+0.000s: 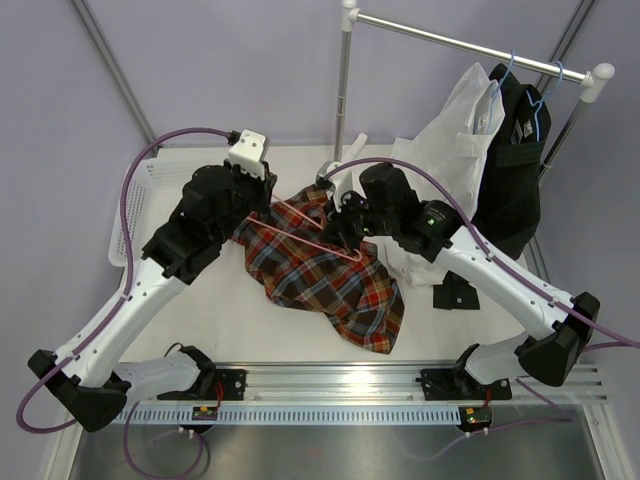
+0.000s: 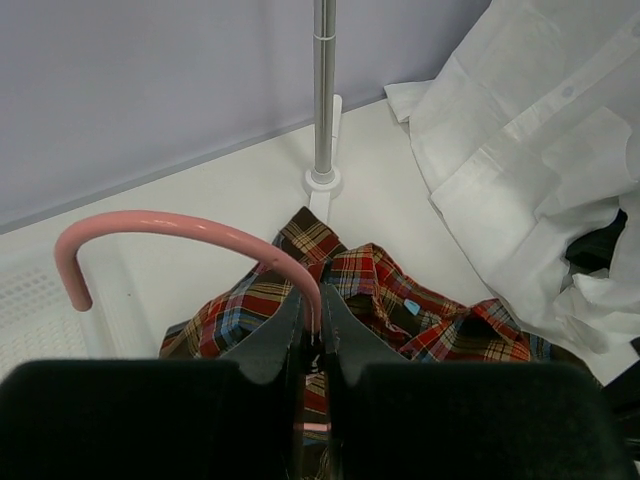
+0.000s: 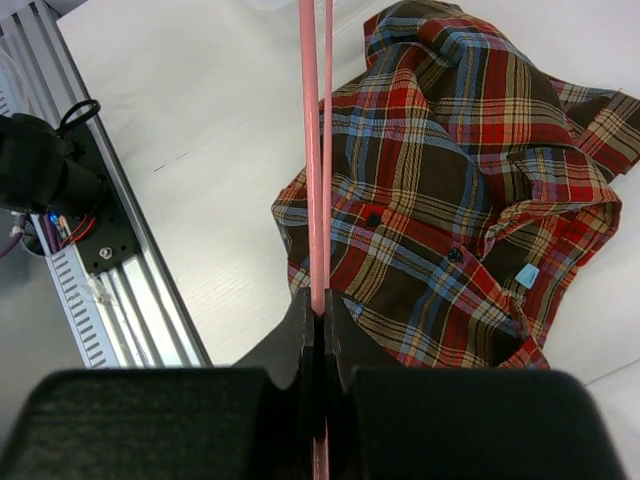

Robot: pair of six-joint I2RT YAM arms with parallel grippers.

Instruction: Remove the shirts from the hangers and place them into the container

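Note:
The right gripper carries its hanger up and outward next, hooks it over the empty part of the chrome bar [image 1: 408, 31] and releases, since the plaid shirt [image 1: 325, 275] is off it.
The pink-red hanger [image 1: 318, 232] is held between both grippers above the table. My left gripper [image 2: 318, 302] is shut on its neck just below the hook [image 2: 150, 222]. My right gripper [image 3: 320, 308] is shut on one of the hanger's wire arms [image 3: 314, 150]. The plaid shirt [image 1: 325, 275] [image 3: 460, 190] lies crumpled on the table under the hanger, off the wire in the right wrist view. A white shirt [image 1: 455, 135] and a black shirt [image 1: 515, 165] hang on light blue hangers [image 1: 543, 100]. The white container [image 1: 135, 205] sits at the far left.
The chrome rail [image 1: 470, 45] crosses the back right, and its upright post [image 2: 323, 90] stands just behind the plaid shirt. The end of the black shirt [image 1: 455, 295] lies on the table by the right arm. An aluminium base rail [image 1: 330, 378] runs along the near edge.

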